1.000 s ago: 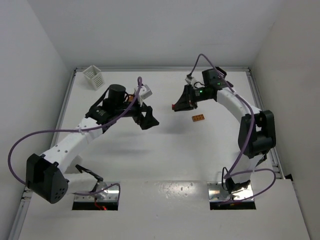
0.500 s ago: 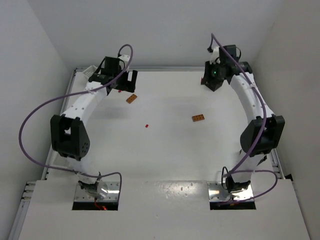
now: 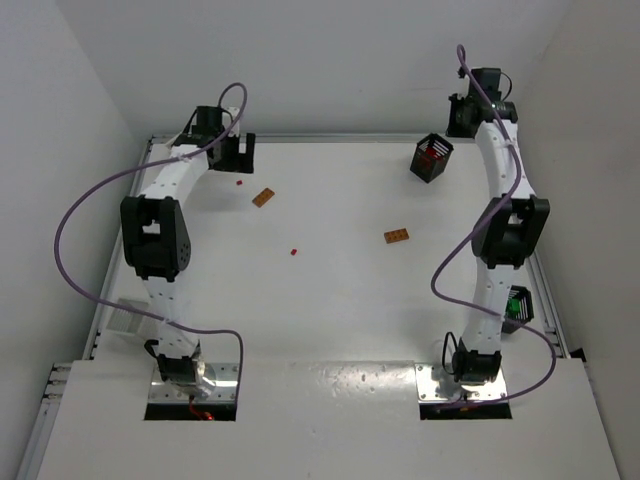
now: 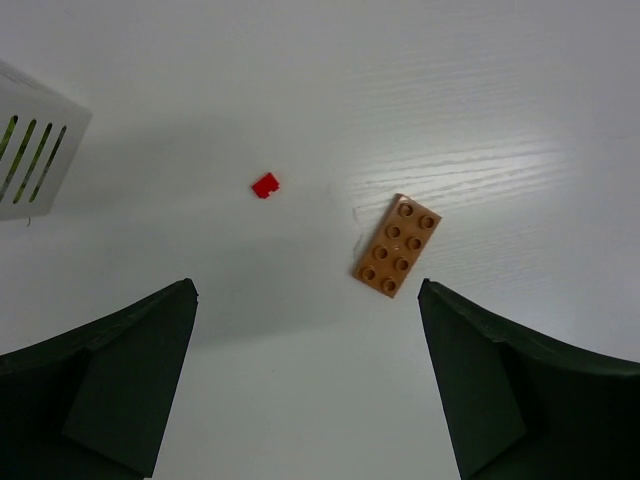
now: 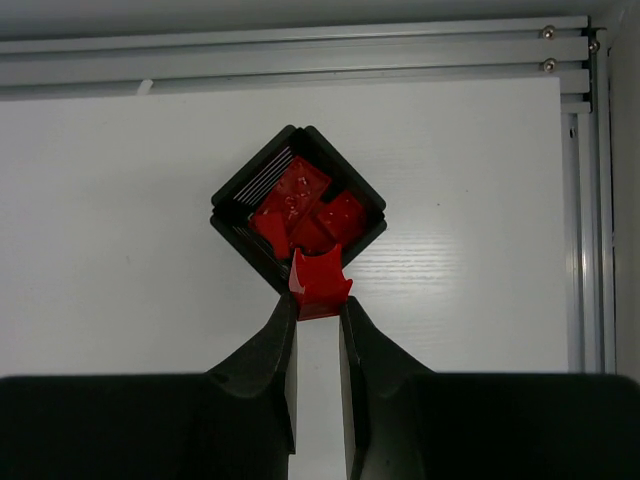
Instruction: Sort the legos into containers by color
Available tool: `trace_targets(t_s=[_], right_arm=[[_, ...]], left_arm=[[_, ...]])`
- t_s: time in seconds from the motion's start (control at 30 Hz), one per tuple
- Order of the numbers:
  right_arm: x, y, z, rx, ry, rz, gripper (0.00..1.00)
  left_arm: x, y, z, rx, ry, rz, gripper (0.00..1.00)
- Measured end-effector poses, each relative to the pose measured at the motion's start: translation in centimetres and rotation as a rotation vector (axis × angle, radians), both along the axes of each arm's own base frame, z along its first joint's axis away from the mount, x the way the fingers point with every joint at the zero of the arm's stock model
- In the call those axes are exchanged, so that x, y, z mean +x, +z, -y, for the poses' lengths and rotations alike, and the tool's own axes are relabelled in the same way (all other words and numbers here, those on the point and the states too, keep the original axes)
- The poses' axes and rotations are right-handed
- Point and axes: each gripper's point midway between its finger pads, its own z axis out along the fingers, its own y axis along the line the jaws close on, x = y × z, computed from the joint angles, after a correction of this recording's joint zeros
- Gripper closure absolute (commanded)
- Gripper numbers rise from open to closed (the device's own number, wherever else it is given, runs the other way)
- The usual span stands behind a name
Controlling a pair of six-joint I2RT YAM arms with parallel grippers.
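Next, my left gripper lowers its open fingers around the tiny red lego [image 4: 265, 185] below it, clear of the orange-brown plate, and closes them.
My right gripper [image 5: 318, 305] is shut on a red lego [image 5: 321, 281] and holds it above the table, just on the near side of a black basket [image 5: 232, 205]. That basket holds several red legos [image 5: 300, 200] and stands at the back right in the top view [image 3: 432, 157]. My left gripper [image 4: 307, 300] is open and empty above the table. Below it lie an orange-brown plate [image 4: 397, 246] and a tiny red lego [image 4: 265, 185]. In the top view the left gripper [image 3: 238, 152] is at the back left and the right gripper [image 3: 472, 108] at the back right.
A white basket's corner [image 4: 30, 140] shows at the left of the left wrist view. A second orange-brown plate [image 3: 396, 236] and a tiny red lego [image 3: 294, 252] lie mid-table. A black basket with green pieces [image 3: 517, 303] stands at the right edge. Metal rails [image 5: 300, 50] run along the back.
The right arm has swung back and right, uncovering the black basket. The left arm has straightened up along the left side, its gripper moving to the back left corner.
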Motion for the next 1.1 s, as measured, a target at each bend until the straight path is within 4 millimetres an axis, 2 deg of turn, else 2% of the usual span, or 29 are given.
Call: trace_targets(t_s=[0.13,0.27,0.3,0.37,0.57,0.73,0.8,0.87,1.1], right_arm=[[0.6,-1.9,0.4,-0.009,0.004,-0.029,1.0],[1.5,-2.4,0.5,-0.022,0.015,-0.026,0.98],[1.7,-2.6,0.5,-0.024,0.017,-0.025,0.96],[2.0,-2.8,0.4,-0.032,0.023,-0.023,0.86],[2.7,-4.0,0.8,-0.054,0.014,-0.033,0.74],[3.1,-4.7,0.5,-0.063,0.016,-0.035,0.6],[3.3,-4.7,0.3,-0.063,0.021,-0.034,0.59],[3.5,-4.5,0.1,-0.064,0.024,-0.023,0.59],[3.7,-4.4,-0.7,-0.056,0.044,-0.018,0.58]], left_arm=[[0.2,-2.2,-2.1,-0.03,0.032,-0.046,0.01],[0.4,-3.7,-3.5,-0.045,0.052,-0.072,0.01],[0.4,-3.9,-3.7,-0.047,0.053,-0.075,0.01],[0.4,-4.1,-3.7,-0.053,0.052,-0.079,0.01],[0.5,-4.2,-3.6,-0.066,0.039,-0.075,0.01],[1.1,-4.2,-3.6,-0.065,0.03,-0.057,0.01],[1.6,-4.5,-3.6,-0.066,0.028,-0.055,0.01],[1.9,-5.1,-3.6,-0.067,0.028,-0.058,0.02],[3.2,-6.6,-3.6,-0.062,0.024,-0.064,0.2]])
